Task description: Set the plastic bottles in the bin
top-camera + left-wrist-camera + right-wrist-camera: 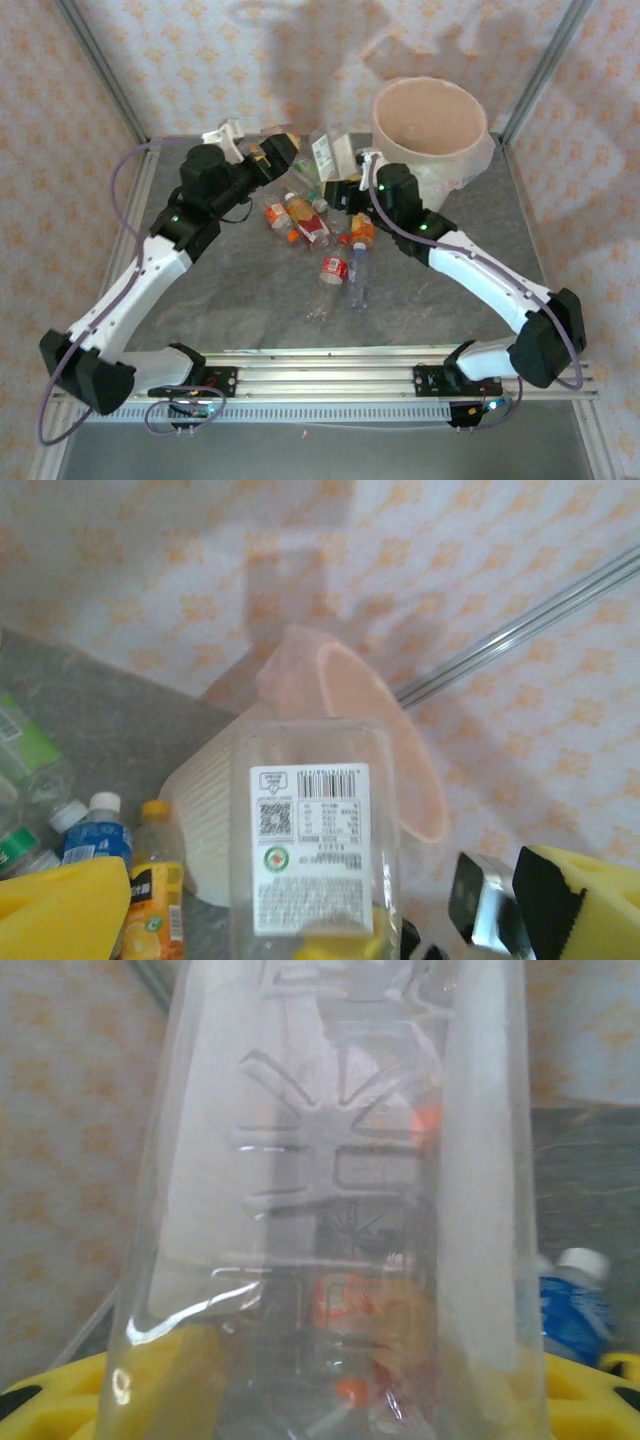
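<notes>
The clear bottle (325, 150) sits between the fingers of the robot's right gripper and the bin stands open beside it, so the right gripper should next carry the bottle over the bin's opening (430, 115) and release it.
A clear square-sided plastic bottle (325, 150) with a white label (310, 850) hangs above the table's back, just left of the bin (430, 85). My right gripper (352, 165) is shut on it, and the bottle (330, 1160) sits between its yellow pads (60, 1400). My left gripper (285, 155) stands open to the left of the same bottle, its yellow fingers (60, 910) well clear of it. Several more bottles lie below: a red-labelled one (310, 222), an orange one (362, 232) and a clear one (358, 280). The bin (370, 720) is pinkish inside.
More bottles lie by the bin's foot: blue-labelled (95, 835), orange (155, 900), green-labelled (30, 760). Metal frame posts (545, 70) and patterned walls close the back and sides. A slotted rail (320, 375) runs along the near edge.
</notes>
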`<action>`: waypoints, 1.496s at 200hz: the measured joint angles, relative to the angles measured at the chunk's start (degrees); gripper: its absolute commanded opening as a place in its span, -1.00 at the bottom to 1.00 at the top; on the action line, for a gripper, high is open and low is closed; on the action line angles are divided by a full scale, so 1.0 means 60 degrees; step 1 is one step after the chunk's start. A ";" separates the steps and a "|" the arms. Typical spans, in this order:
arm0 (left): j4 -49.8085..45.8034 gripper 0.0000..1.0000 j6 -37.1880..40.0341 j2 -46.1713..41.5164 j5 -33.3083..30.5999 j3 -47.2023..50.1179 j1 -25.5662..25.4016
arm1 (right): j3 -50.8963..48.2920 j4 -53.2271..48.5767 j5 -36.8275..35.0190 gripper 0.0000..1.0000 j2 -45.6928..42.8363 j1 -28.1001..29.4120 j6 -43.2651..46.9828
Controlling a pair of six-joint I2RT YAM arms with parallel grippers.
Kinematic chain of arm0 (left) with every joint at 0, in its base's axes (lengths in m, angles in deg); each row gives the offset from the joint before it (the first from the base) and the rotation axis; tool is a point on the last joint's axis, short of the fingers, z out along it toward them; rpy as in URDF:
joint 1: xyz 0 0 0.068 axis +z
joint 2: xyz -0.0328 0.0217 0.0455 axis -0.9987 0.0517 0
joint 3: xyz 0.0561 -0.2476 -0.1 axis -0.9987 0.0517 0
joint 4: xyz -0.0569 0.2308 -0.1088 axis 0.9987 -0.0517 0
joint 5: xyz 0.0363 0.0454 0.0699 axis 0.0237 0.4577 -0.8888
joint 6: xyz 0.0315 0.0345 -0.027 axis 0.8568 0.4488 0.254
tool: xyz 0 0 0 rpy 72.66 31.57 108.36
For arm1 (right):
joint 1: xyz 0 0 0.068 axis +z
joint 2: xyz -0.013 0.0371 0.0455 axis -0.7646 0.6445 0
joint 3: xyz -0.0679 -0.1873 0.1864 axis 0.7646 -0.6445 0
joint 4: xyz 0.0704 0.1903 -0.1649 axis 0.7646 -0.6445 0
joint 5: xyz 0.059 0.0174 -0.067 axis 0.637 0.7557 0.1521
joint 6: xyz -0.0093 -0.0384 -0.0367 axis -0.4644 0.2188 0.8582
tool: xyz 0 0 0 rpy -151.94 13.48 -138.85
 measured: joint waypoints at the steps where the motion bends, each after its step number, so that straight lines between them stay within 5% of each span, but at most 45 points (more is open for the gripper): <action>1: 0.0007 1.00 0.0000 -0.0029 -0.0011 0.0011 0.0000 | 0.0022 -0.0033 -0.0015 -0.38 -0.0011 -0.0015 0.0011; 37: 0.0076 1.00 0.0124 -0.0980 -0.0805 0.0477 0.0000 | 0.1796 -0.1486 -0.0270 -0.38 -0.0441 -0.1173 0.1111; 84: -0.0554 1.00 0.0222 -0.0379 -0.1355 0.0681 0.0000 | 0.3905 -0.2772 -0.0554 -0.35 -0.0222 -0.2900 0.1792; 150: -0.1129 1.00 0.0248 0.0444 -0.1355 0.0714 0.0000 | 0.7621 -0.6346 0.0437 -0.36 0.3093 -0.4816 0.2047; 184: -0.1279 1.00 0.0248 0.0539 -0.1355 0.0714 0.0000 | 0.9548 -0.8499 0.0208 -0.36 0.4776 -0.4994 0.2153; 249: -0.1530 1.00 0.0248 0.0743 -0.1362 0.0714 0.0000 | 1.1322 -1.0805 -0.2670 -0.32 0.6189 -0.4976 0.2171; 299: -0.1723 1.00 0.0244 0.1082 -0.1362 0.0710 0.0000 | 1.2338 -1.1431 -0.3650 -0.03 0.7012 -0.4852 0.2095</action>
